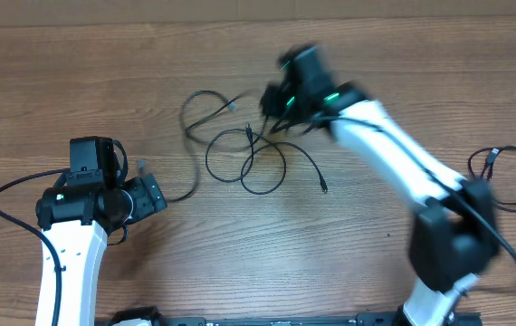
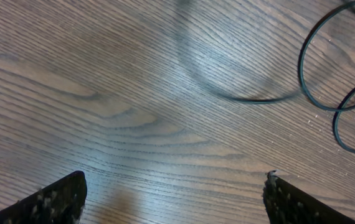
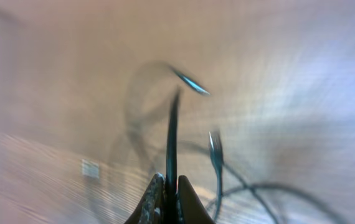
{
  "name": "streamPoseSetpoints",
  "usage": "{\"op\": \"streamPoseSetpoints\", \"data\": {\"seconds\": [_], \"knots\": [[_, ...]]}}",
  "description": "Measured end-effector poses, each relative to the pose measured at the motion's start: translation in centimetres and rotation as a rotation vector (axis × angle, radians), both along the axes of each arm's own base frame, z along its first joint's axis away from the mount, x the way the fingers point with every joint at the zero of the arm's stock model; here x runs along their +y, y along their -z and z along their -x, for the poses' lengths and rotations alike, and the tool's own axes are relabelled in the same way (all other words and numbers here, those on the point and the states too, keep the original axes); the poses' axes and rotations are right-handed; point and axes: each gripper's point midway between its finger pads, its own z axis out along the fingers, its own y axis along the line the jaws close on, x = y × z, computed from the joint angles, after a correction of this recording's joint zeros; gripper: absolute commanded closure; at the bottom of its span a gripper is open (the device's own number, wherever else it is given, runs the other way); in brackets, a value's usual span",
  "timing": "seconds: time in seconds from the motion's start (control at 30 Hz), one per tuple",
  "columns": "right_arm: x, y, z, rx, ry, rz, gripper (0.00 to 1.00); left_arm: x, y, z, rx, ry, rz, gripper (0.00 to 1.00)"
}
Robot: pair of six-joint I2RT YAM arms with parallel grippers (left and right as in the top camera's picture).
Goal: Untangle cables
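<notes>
My right gripper carries its piece of black cable to the right in the overhead view next and releases it over the coiled cable, since that spot is clear of the tangle.
Thin black cables (image 1: pixel 249 158) lie in tangled loops on the wooden table at the centre. My right gripper (image 1: pixel 276 107) is over the tangle's upper right and is blurred by motion. In the right wrist view its jaws (image 3: pixel 170 186) are shut on a black cable strand (image 3: pixel 172 134) that rises from between them. A second cable's end lies on the table beyond it. My left gripper (image 1: pixel 154 195) is open and empty at the left, near one cable's end (image 1: pixel 186 192). The left wrist view shows its fingers (image 2: pixel 174 196) wide apart over bare wood, with cable loops (image 2: pixel 314 68) further off.
Another thin black cable (image 1: pixel 511 177) lies coiled alone at the right edge of the table. A thicker black arm cable (image 1: pixel 14 186) loops beside the left arm. The arm bases stand at the front edge.
</notes>
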Motion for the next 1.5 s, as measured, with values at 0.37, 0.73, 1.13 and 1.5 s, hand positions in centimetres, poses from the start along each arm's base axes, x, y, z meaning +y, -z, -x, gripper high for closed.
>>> {"op": "streamPoseSetpoints", "data": {"seconds": [0.37,0.73,1.13,1.5], "knots": [[-15.1,-20.5,-1.9,-0.422,0.251,-0.094,0.96,0.0,0.0,-0.1,-0.005,0.000,-0.001,0.10],[-35.9,-19.0,-1.3,-0.362,0.704,0.031,0.96,0.0,0.0,-0.1,-0.005,0.000,-0.001,0.10],[-46.5,-13.8,6.1,-0.091,1.094,0.307,0.96,0.0,0.0,-0.1,-0.005,0.000,-0.001,0.10],[-52.2,-13.2,11.3,-0.004,1.415,0.388,0.93,0.0,0.0,-0.1,-0.005,0.000,-0.001,0.10]]}}
